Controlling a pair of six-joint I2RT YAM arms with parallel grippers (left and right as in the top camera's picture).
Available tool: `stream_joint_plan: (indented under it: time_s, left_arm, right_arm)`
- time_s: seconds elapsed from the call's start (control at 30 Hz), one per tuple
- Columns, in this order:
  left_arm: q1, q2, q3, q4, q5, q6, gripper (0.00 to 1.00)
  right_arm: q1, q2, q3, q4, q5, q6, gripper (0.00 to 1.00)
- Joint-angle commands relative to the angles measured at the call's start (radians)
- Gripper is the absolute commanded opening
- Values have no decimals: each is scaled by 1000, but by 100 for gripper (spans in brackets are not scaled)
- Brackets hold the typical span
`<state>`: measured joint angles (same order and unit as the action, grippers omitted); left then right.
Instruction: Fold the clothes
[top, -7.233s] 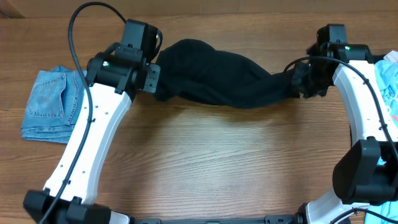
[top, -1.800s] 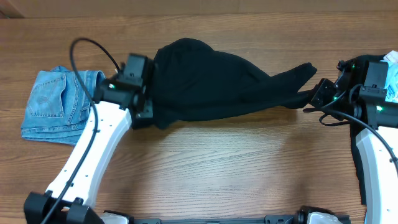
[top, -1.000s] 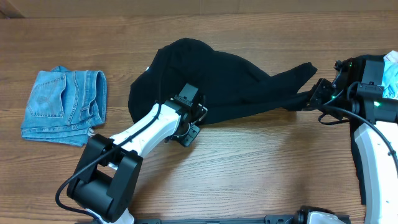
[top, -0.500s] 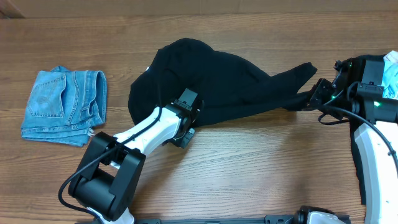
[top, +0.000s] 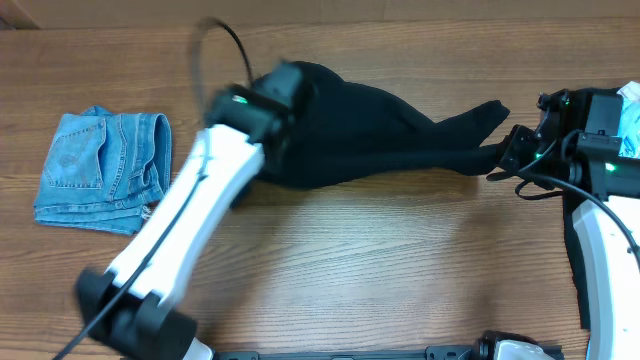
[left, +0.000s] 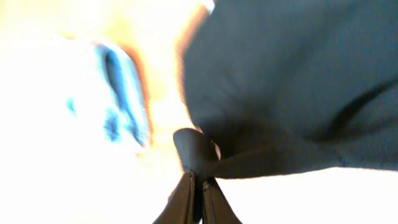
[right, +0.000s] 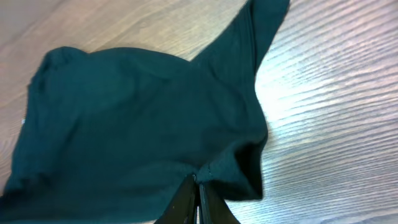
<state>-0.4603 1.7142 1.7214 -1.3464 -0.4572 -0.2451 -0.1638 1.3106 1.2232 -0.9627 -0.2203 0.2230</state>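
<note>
Bare wood beyond the bunched garment (top: 285, 42) lies outward of my left gripper, so it will lift the garment's edge, swing that outward and let go, spreading the folds.
The large black garment (top: 370, 130) lies bunched across the far middle of the table. My left gripper (top: 282, 112) is blurred with motion at the garment's left part. In the left wrist view its fingers (left: 200, 180) are shut on a fold of the black fabric (left: 286, 81). My right gripper (top: 503, 160) is shut on the garment's right end, and its fingers (right: 200, 182) pinch a fabric edge (right: 137, 124). A pale-blue printed piece (top: 629, 130) shows at the right edge. The white label is hidden in the overhead view.
Folded blue jeans (top: 100, 168) lie at the left, and show as a blue blur in the overexposed left wrist view (left: 118, 102). The left arm (top: 190, 220) crosses the table's left half. Bare wood (top: 400, 260) lies in front of the garment.
My left arm has swung from the garment's lower edge up to its left part, fast enough to blur. The garment's left side has drawn in. The right gripper has stayed in place, shut on the garment.
</note>
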Motion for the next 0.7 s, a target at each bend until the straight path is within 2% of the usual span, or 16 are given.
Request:
stream_joint_plan:
  time_s: [0.0, 0.13, 0.2, 0.4, 0.53, 0.67]
  left_arm:
    - [9, -151, 284, -45, -181, 4, 4]
    - [8, -187, 470, -114, -183, 113, 4]
    - [8, -196, 584, -169, -212, 126, 4]
    - [8, -258, 874, -188, -225, 214, 4]
    - [8, -262, 912, -137, -214, 265, 4]
    - [32, -151, 912, -40, -170, 331, 4]
  right_arm:
    - [-6, -103, 102, -23, 11, -11, 4]
    - [-6, -180, 198, -115, 11, -11, 4]
    - [-6, -215, 263, -168, 11, -11, 4]
    - [-6, -287, 484, -263, 10, -6, 4]
    - [-6, -290, 553, -256, 11, 42, 4]
    - [-6, -238, 550, -160, 73, 88, 4]
